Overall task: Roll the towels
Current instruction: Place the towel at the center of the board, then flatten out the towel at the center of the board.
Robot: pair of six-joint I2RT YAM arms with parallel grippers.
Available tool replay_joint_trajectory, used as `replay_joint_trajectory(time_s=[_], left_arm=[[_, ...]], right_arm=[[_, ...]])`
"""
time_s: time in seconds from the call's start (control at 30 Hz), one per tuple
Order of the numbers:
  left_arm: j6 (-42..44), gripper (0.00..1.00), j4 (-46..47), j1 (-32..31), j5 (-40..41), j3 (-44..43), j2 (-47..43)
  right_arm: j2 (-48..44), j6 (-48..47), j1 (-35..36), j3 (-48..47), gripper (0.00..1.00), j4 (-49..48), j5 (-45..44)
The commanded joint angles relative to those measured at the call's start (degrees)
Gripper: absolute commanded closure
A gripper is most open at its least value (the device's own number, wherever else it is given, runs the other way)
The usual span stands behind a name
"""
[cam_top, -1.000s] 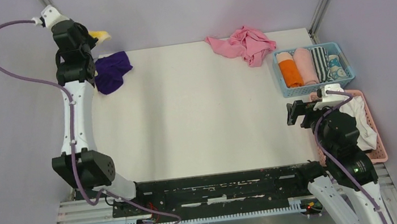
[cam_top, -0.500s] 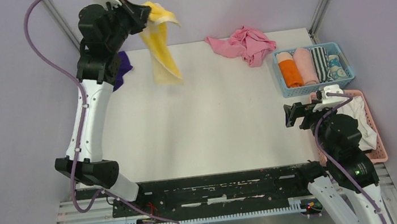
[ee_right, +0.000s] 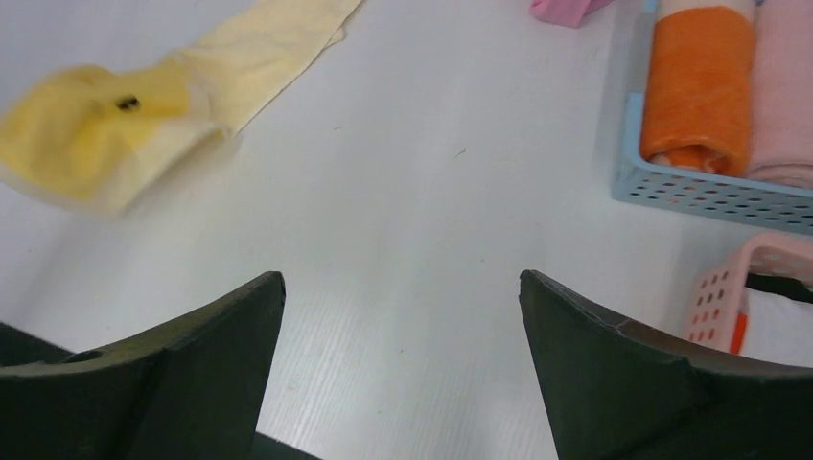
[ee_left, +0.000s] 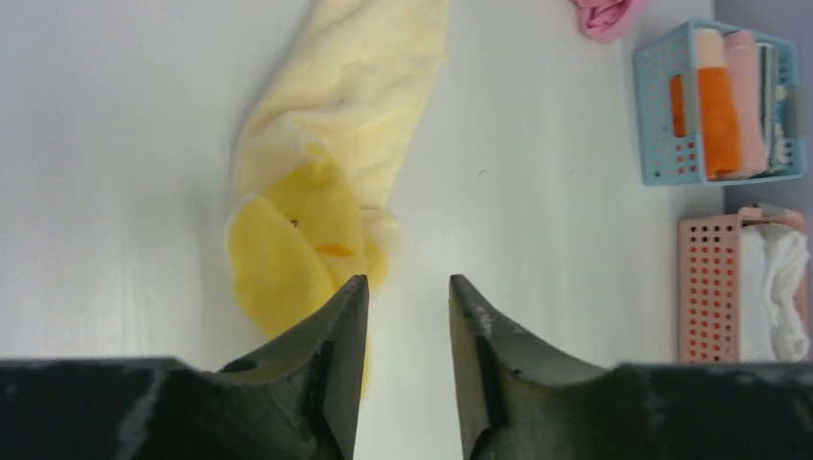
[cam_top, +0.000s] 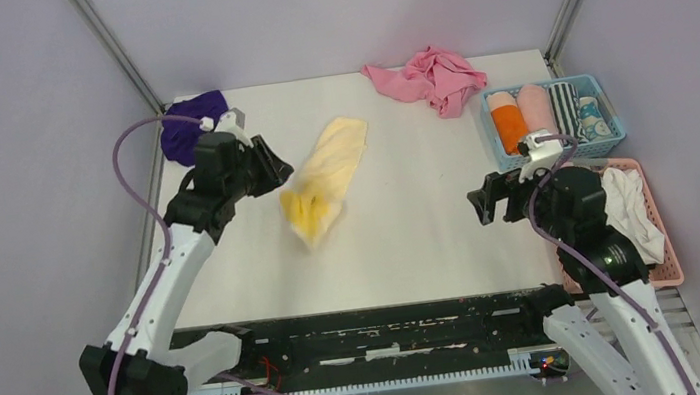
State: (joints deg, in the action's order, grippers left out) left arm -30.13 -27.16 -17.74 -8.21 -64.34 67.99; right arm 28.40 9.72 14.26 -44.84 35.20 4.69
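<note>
The robot's right gripper isn't holding anything, and it should lower its fingers onto a corner of the yellow towel's pale end [cam_top: 349, 131], which lies flat below the gripper's level.
A yellow towel [cam_top: 328, 173] lies stretched out and rumpled on the white table [cam_top: 409, 220], left of centre. It also shows in the left wrist view [ee_left: 336, 163] and in the right wrist view [ee_right: 144, 115]. My left gripper [cam_top: 282, 170] is open just at the towel's near-left end; its jaws [ee_left: 406, 287] stand apart with bare table between them. My right gripper [cam_top: 480, 207] is wide open and empty over the table's right part, as the right wrist view [ee_right: 403, 283] shows. A pink towel [cam_top: 427, 77] and a purple towel [cam_top: 191, 121] lie crumpled at the back.
A blue basket [cam_top: 611, 140] at the right holds several rolled towels, among them an orange one [ee_right: 695, 86]. A pink basket [cam_top: 672, 264] with a white cloth [cam_top: 635, 213] stands in front of it. Grey walls close in the table.
My left arm swung the yellow towel down from the back left corner onto the table and let it go. My right gripper moved a little to the left.
</note>
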Motion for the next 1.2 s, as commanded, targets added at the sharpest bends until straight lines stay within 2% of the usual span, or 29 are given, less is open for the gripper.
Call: replay_joint_trajectory(time_s=[0.0, 0.13, 0.3, 0.4, 0.53, 0.67, 0.73, 0.87, 1.03, 1.17], left_arm=[[2.04, 0.52, -3.39, 0.2, 10.23, 5.08, -8.97], [-3.22, 0.42, -2.79, -1.49, 7.25, 11.54, -10.84], [-7.35, 0.41, 0.07, -9.98, 11.44, 18.0, -9.31], [-8.09, 0.41, 3.44, -16.65, 15.46, 18.81, -5.12], [-7.08, 0.43, 8.75, -20.16, 17.79, 17.44, 4.55], [-5.28, 0.45, 11.14, -21.05, 15.96, 15.93, 13.41], [-4.07, 0.45, 12.09, -21.79, 15.77, 16.55, 15.92], [-2.3, 0.47, 13.55, -22.73, 12.32, 18.72, 19.21], [-2.8, 0.5, 11.44, -26.9, 9.79, 23.04, 18.93], [-5.43, 0.51, 8.27, -30.3, 8.27, 28.13, 14.33]], right_arm=[[7.46, 3.2, 0.28, -2.91, 0.02, -2.68, 9.53], [18.01, 5.58, 0.6, -3.0, 0.06, -6.48, 14.38], [32.54, 7.74, 3.91, -4.41, 0.09, -15.36, 13.43], [42.74, 7.68, 6.2, -8.26, 0.12, -20.26, 10.73], [57.65, 9.44, 7.43, -15.76, 0.17, -24.42, 8.66], [71.02, 10.78, 8.12, -27.78, 0.24, -23.15, 6.87], [77.03, 10.29, 8.78, -35.45, 0.26, -21.51, 5.75], [86.63, 10.26, 9.71, -45.04, 0.29, -19.58, 4.22], [93.38, 10.5, 10.81, -52.59, 0.33, -18.54, 5.35], [97.64, 9.42, 12.02, -58.25, 0.38, -15.82, 6.1]])
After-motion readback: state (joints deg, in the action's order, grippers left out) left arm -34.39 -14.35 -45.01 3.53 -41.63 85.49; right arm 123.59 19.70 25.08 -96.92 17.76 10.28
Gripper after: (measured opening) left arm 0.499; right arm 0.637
